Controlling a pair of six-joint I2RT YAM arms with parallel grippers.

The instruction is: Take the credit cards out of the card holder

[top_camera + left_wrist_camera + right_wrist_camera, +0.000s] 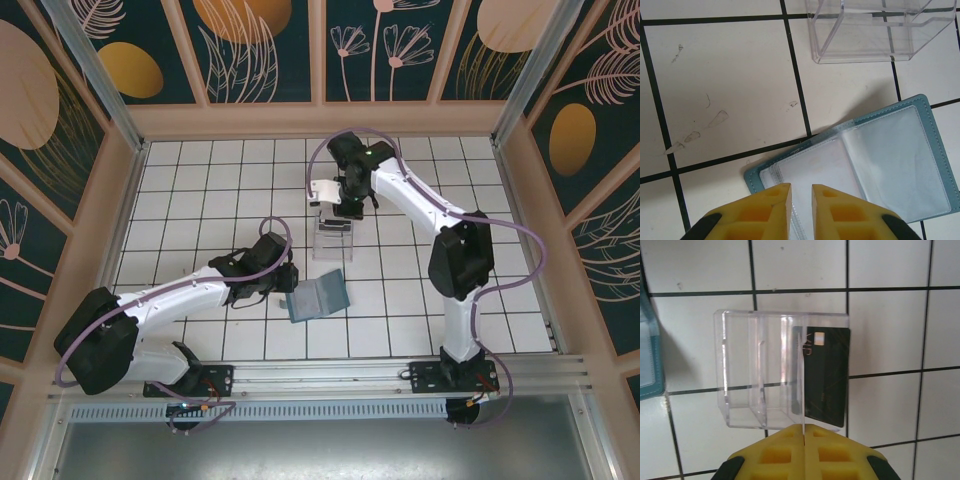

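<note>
The pale card should go into the tray's empty slot nearest the card holder, below and back of my right gripper. My right gripper will move back next, lower the card into that slot and let go.
The teal card holder (927, 150) lies open on the tiles, its clear sleeves up, also seen from above as the card holder (318, 297). My left gripper (801, 187) hovers over its far left corner, jaws a little apart with nothing between them. My right gripper (803, 426) is shut on a pale credit card (802, 390), seen edge-on, held upright over the clear tray (740, 370). From above, that pale card (322, 191) sticks out left of the right gripper (340, 205). A black credit card (827, 377) stands in the tray's far slot.
The clear tray (333, 240) sits just beyond the card holder, with its near wall (865, 50) close to the left gripper. Wooden walls (320, 118) ring the white tiled floor. A metal rail (330, 375) runs along the near edge.
</note>
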